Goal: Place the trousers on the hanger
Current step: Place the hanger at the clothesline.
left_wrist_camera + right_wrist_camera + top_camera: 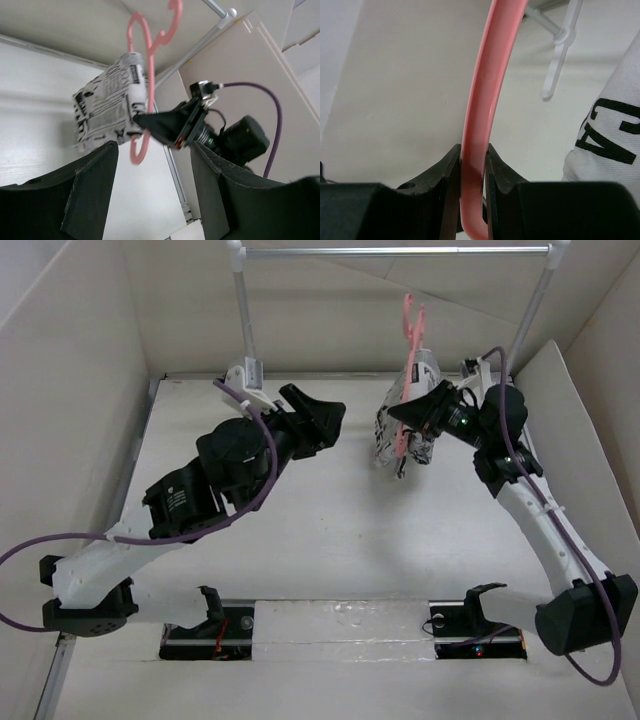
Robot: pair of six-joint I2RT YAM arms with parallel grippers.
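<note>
I will move my right gripper outward and to the right in the top view to bring the hanger's hook onto the silver bar's end (530, 251) and release the hanger (412, 325), because trousers are draped over it.
The trousers (418, 375), white with black newsprint, hang folded over the pale pink hanger (412, 325), which is held up in the air at the back right. My right gripper (402, 416) is shut on the hanger's rod; the right wrist view shows the hanger (479, 100) pinched between both pads (451, 172), with the trousers (610, 130) at the right edge. My left gripper (335, 425) stands open a little to the left, apart from the cloth. In the left wrist view, its fingers (92, 192) hold nothing, and the trousers (107, 107) and hanger (141, 55) hang beyond them.
A rack with white posts and a silver bar (395, 252) stands at the back. Cardboard walls (60, 390) close in both sides and the rear. A slanted board (575, 440) leans at the right, beside the right arm.
</note>
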